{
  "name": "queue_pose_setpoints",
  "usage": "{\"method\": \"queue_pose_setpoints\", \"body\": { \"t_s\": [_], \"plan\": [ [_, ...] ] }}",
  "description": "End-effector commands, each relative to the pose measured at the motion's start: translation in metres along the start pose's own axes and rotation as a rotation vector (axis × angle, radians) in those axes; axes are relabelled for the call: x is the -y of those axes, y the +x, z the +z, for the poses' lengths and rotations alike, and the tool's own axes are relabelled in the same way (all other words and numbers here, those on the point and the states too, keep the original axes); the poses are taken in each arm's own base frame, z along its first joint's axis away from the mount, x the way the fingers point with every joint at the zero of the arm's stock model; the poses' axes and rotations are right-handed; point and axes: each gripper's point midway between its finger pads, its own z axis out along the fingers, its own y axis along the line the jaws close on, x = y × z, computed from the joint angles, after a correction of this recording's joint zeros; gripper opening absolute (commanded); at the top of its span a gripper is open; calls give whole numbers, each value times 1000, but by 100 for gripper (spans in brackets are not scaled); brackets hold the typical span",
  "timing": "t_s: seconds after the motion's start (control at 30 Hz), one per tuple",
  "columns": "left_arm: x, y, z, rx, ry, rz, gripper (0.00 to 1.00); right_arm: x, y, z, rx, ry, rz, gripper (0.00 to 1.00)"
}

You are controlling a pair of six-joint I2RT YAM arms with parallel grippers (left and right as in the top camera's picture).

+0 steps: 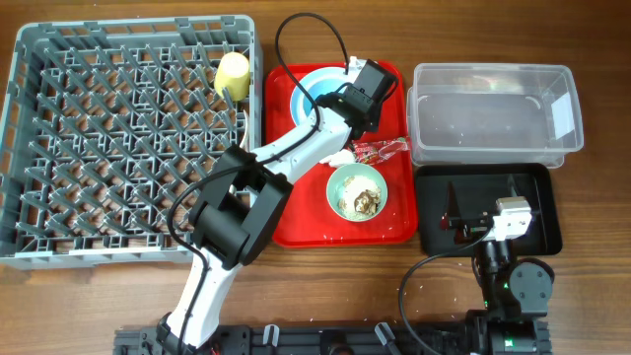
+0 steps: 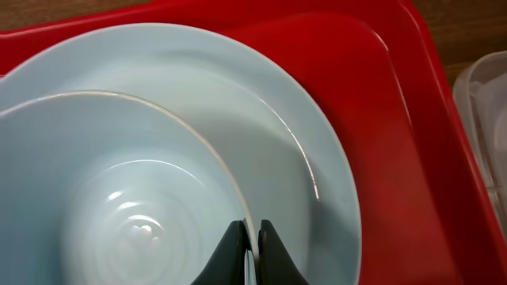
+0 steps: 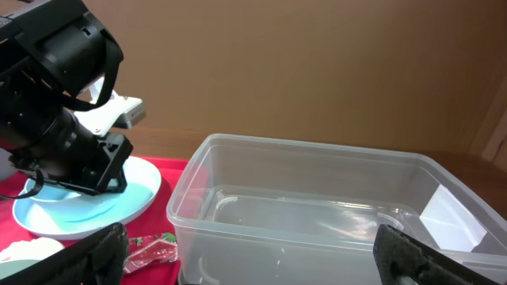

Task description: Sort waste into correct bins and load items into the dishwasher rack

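I should lift the light blue bowl across with my left gripper, then tip it sideways and lower it to empty pegs of the rack next to the yellow cup (image 1: 234, 71).
My left gripper (image 2: 252, 241) is shut on the rim of the light blue bowl (image 2: 119, 198), which sits on the light blue plate (image 2: 325, 150) at the back of the red tray (image 1: 296, 222). In the overhead view the left gripper (image 1: 340, 97) covers the bowl and the plate (image 1: 314, 81) shows around it. The mint-green bowl (image 1: 345, 182) holds brownish food scraps (image 1: 363, 202). The red wrapper (image 1: 383, 150) lies next to it. The yellow cup (image 1: 234, 71) is in the grey rack (image 1: 59, 148). My right gripper (image 1: 455, 212) is open and empty over the black tray (image 1: 537, 232).
The clear tub (image 1: 493, 113) stands behind the black tray, right of the red tray; it fills the right wrist view (image 3: 317, 214), with the wrapper (image 3: 146, 249) and plate (image 3: 87, 207) to its left. Something white (image 1: 353, 62) lies at the plate's near edge.
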Motion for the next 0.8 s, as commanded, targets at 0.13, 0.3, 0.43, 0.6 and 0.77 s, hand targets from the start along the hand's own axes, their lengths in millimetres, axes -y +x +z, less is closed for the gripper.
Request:
{"method": "queue_pose_setpoints", "body": {
  "t_s": [0.13, 0.3, 0.43, 0.6, 0.77],
  "plan": [
    [2, -65, -166, 95, 235, -56, 4, 1, 0, 0, 2, 5, 0, 100],
    [-85, -33, -309, -67, 499, -169, 4, 1, 0, 0, 2, 5, 0, 100],
    [-152, -19, -341, -97, 702, -283, 4, 1, 0, 0, 2, 5, 0, 100],
    [-233, -43, -321, 21, 935, -512, 4, 1, 0, 0, 2, 5, 0, 100],
    [-276, -38, -234, -86, 1164, -831, 4, 1, 0, 0, 2, 5, 0, 100]
  ]
}}
